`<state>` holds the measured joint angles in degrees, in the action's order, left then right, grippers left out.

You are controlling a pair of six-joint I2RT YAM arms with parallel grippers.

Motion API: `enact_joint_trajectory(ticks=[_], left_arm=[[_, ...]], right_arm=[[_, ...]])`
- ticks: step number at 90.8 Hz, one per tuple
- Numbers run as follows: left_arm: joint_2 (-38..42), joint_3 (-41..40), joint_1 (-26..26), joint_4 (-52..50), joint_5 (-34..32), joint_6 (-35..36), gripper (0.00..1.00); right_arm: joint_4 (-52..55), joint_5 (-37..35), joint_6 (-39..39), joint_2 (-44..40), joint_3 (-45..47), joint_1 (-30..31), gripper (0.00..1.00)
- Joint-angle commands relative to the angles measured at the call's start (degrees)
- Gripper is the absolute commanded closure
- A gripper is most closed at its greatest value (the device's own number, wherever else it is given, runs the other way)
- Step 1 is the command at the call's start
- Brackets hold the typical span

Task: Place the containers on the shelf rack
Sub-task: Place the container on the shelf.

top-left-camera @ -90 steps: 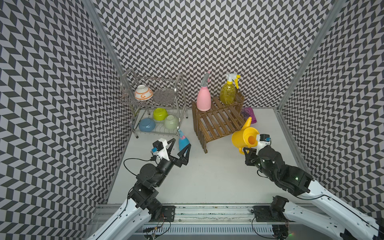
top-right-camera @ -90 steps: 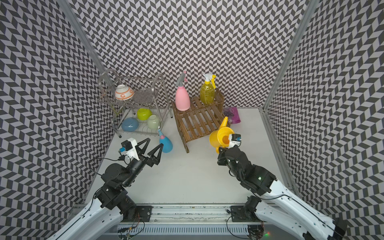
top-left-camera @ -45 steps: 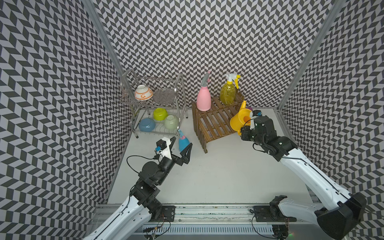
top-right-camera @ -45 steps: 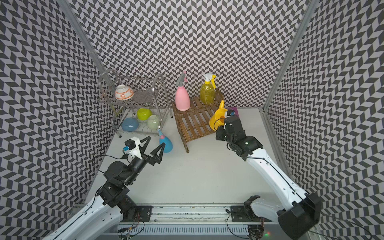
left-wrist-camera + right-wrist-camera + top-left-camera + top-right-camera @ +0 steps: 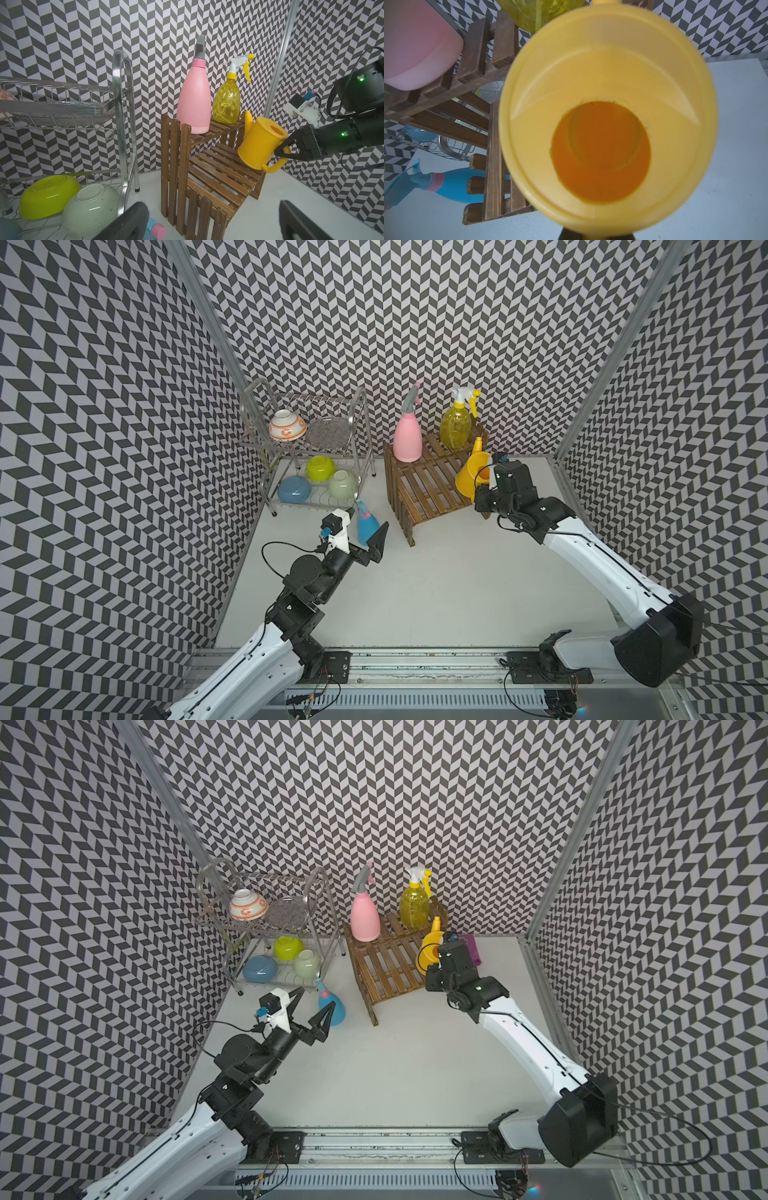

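Next, my right gripper will lower the yellow watering can onto the lower step's end (image 5: 460, 497) below the yellow trigger sprayer and release the handle, as those slats stand empty.
The brown wooden shelf rack (image 5: 432, 489) (image 5: 386, 969) (image 5: 218, 166) stands at the back. On its upper step stand the pink spray bottle (image 5: 407, 439) (image 5: 194, 99) and the yellow trigger sprayer (image 5: 456, 429) (image 5: 227, 104). My right gripper (image 5: 484, 493) (image 5: 278, 152) is shut on the handle of the yellow watering can (image 5: 471, 477) (image 5: 259, 143) (image 5: 608, 104), which hangs tilted over the right end of the lower step. The blue spray bottle (image 5: 366, 526) (image 5: 330, 1002) (image 5: 456, 187) stands on the table left of the rack. My left gripper (image 5: 316, 997) stands open just in front of it, holding nothing.
A silver wire dish rack (image 5: 357, 423) at the back left holds a white-orange bowl (image 5: 287, 426) on top and blue, green and pale bowls below. A purple object (image 5: 471, 948) lies behind my right gripper. Patterned walls close in on three sides.
My right arm has carried the watering can from the right side of the table back to the rack's lower step. My left gripper has edged forward towards the blue bottle, still open.
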<state>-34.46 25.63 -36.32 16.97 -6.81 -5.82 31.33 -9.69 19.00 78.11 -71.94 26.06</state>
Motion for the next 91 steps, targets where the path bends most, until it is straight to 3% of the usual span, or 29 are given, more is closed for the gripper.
enact_joint_trajectory(ticks=[1, 38, 91], left_arm=[[-0.15, 1.88, 0.52, 2.66, 0.45, 1.63, 0.0], [-1.28, 2.12, 1.47, 3.2, 1.58, 2.74, 0.0], [-2.0, 2.22, 2.24, 3.83, 2.58, 3.1, 0.0]], right_arm=[[-3.63, -1.84, -0.55, 0.42, -2.48, -0.39, 1.0], [-4.27, -3.09, 1.16, 4.38, -3.8, -0.35, 0.98], [-3.74, -1.53, 1.33, 5.99, -4.08, -0.33, 0.81]])
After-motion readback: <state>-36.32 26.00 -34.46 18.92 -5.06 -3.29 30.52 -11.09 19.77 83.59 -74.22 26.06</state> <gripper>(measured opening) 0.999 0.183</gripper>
